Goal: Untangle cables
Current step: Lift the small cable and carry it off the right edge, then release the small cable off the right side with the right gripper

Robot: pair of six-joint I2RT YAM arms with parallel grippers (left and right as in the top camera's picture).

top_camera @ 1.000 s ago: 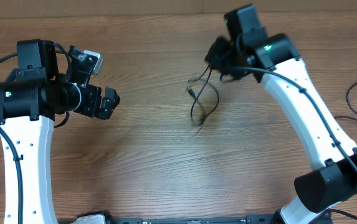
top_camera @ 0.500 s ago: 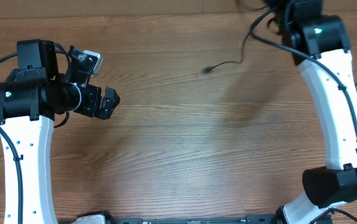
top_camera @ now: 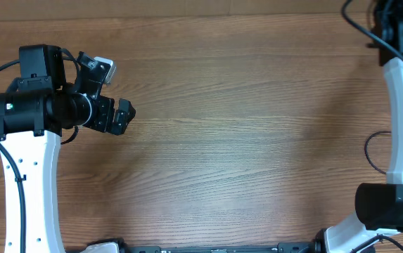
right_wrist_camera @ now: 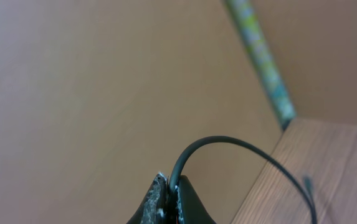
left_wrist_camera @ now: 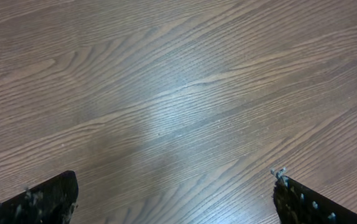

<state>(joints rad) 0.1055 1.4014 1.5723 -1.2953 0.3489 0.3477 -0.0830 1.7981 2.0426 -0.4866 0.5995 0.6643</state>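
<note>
My right gripper will tip its fingers down, lower them to the bare wood by the cardboard side (top_camera: 362, 50) (right_wrist_camera: 318, 154) and let go, because the wood is below the gripper and its raised cable.
In the right wrist view my right gripper (right_wrist_camera: 172, 186) is shut on a thin black cable (right_wrist_camera: 228, 140). The cable arcs up out of the jaws and drops to the right, over the table's edge. A small plug tip (right_wrist_camera: 307, 182) shows blurred below the arc. Overhead, the right arm's wrist (top_camera: 401, 28) sits at the top right corner. Its fingers cannot be made out there, and a thin black cable (top_camera: 345, 13) trails to its left. My left gripper (top_camera: 122, 118) hovers at the left side of the table, open. Only bare wood lies between its fingers (left_wrist_camera: 47, 199).
A brown cardboard wall (right_wrist_camera: 91, 81) with a strip of patterned tape (right_wrist_camera: 259, 56) rises behind the table. A thin black loop (top_camera: 368, 151) lies beside the right arm's white link (top_camera: 401, 119). The right arm's base (top_camera: 391, 207) stands at the lower right.
The right arm swung from the table's middle back to the far top right corner, lifting the cable off the wood with it. The left arm has not moved.
</note>
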